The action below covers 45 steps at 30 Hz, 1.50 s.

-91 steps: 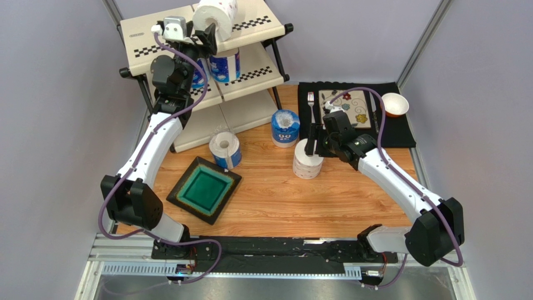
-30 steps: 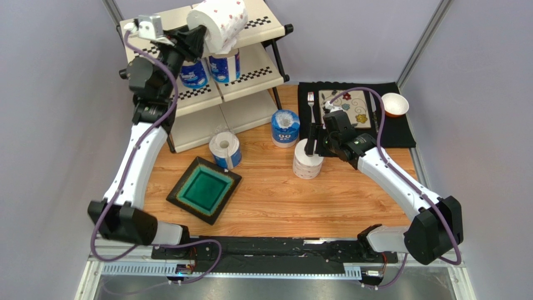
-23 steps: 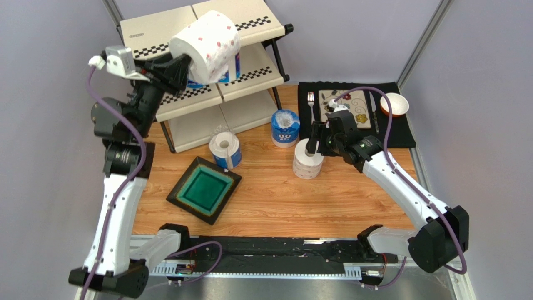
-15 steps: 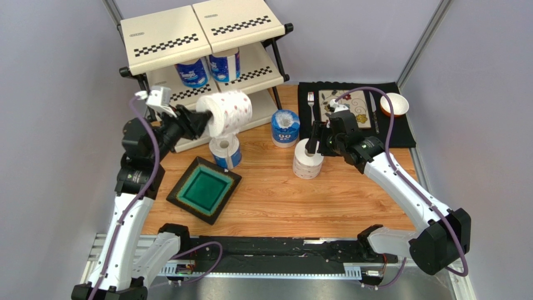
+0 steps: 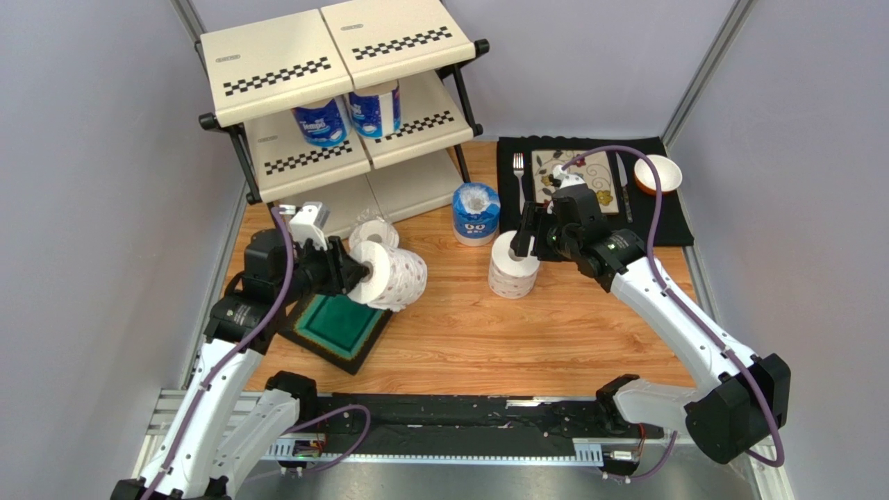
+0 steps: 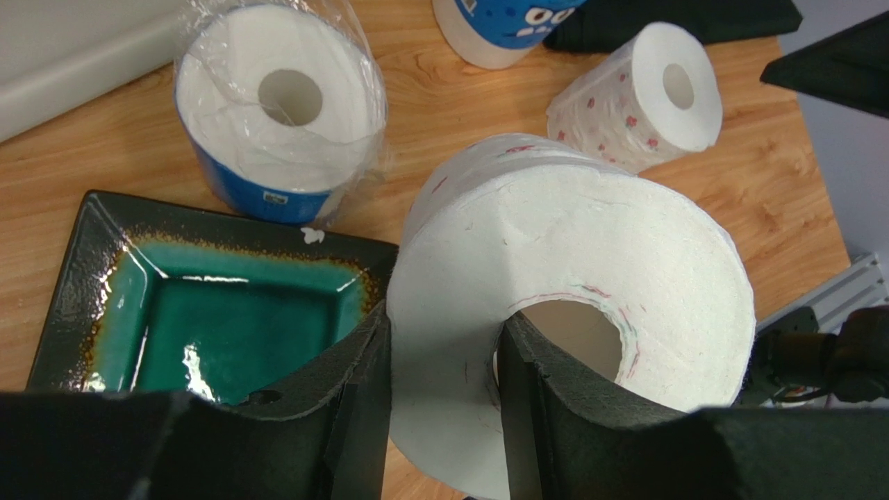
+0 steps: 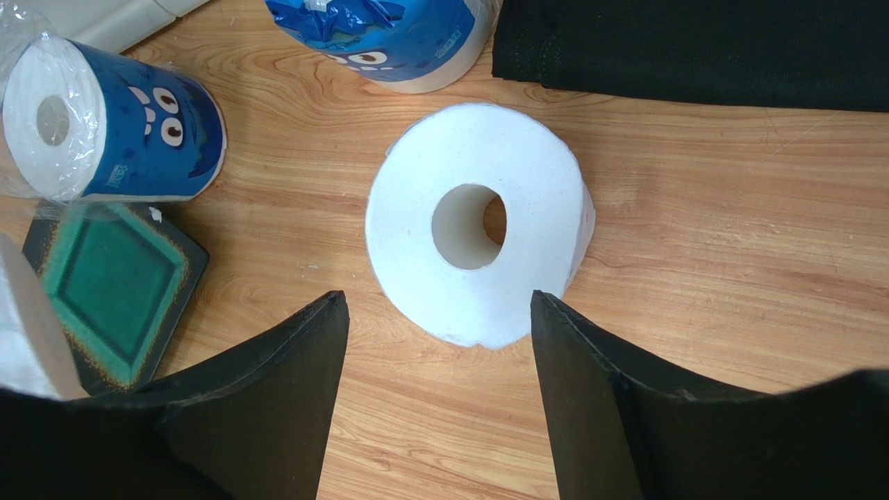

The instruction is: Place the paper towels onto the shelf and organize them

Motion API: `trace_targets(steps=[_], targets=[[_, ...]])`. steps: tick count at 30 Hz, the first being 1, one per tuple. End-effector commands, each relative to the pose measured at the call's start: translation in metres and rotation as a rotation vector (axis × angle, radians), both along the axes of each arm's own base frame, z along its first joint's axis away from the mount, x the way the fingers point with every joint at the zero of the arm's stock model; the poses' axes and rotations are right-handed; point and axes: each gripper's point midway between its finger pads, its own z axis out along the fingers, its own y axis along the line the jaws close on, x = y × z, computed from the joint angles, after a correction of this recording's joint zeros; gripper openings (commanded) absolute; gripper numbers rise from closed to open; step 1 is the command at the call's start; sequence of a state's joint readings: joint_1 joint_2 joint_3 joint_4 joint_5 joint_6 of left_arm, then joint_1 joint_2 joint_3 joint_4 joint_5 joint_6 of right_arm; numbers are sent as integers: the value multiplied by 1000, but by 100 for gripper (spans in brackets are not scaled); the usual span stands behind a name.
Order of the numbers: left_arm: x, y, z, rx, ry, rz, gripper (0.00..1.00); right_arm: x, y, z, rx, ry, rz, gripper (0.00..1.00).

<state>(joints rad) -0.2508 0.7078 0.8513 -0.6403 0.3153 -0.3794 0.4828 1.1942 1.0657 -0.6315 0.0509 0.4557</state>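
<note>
I should next lower my left gripper back and tilt it downward to release the roll upright on the bare tabletop (image 5: 429,341) beside the green plate, because it hangs sideways.
My left gripper (image 5: 360,273) is shut on a red-dotted paper towel roll (image 5: 391,277), held on its side over the table, just in front of the shelf (image 5: 273,75). In the left wrist view one finger (image 6: 537,385) is inside the roll's (image 6: 584,260) core and the other is outside. My right gripper (image 5: 522,235) hangs open just above an upright patterned roll (image 5: 512,273), with the fingers (image 7: 303,354) short of that roll (image 7: 475,281). Two blue-wrapped rolls (image 5: 320,122) stand on the middle tier. Two more, one upright (image 5: 476,213) and one partly hidden (image 5: 368,231), are on the table.
A green square plate (image 5: 336,325) lies under the held roll, near the left arm. A black placemat (image 5: 668,214) with a fork (image 5: 519,172) and a small bowl (image 5: 658,174) is at the back right. Grey walls close in on both sides.
My left arm has carried the dotted roll from the shelf's top tier down and toward me, to just above the plate. The right arm has hardly moved.
</note>
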Motion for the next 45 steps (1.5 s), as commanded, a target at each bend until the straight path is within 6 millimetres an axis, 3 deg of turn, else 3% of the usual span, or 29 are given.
trace_targets(steps=[1,5,7,14,20,26,29,32,33,36,40,45], targets=[[-6,-10,-19,52,18,-34,19,0,0,12,27,-34,-5,68],[-12,-32,-43,142,51,-83,17,0,-1,10,19,-33,-8,68],[-6,-33,-50,210,47,-55,17,0,-2,10,15,-33,-10,68],[-9,-57,-49,279,-2,-88,16,2,-2,9,8,-35,-11,68],[-15,-75,-73,325,21,-120,17,3,-2,9,8,-35,-9,68],[-19,-90,-81,299,23,-157,22,4,-1,10,6,-35,-3,68],[-21,-96,-83,306,23,-177,29,4,0,9,7,-33,-1,68],[-23,-98,-87,319,25,-190,46,4,0,7,10,-27,-3,68],[-24,-98,-87,318,23,-190,58,4,1,6,11,-26,0,68],[-24,-95,-87,315,16,-183,68,3,1,5,11,-22,2,68],[-25,-91,-84,300,0,-171,78,4,2,3,11,-17,4,68],[-28,-86,-86,272,-5,-153,82,3,3,1,14,-11,4,68]])
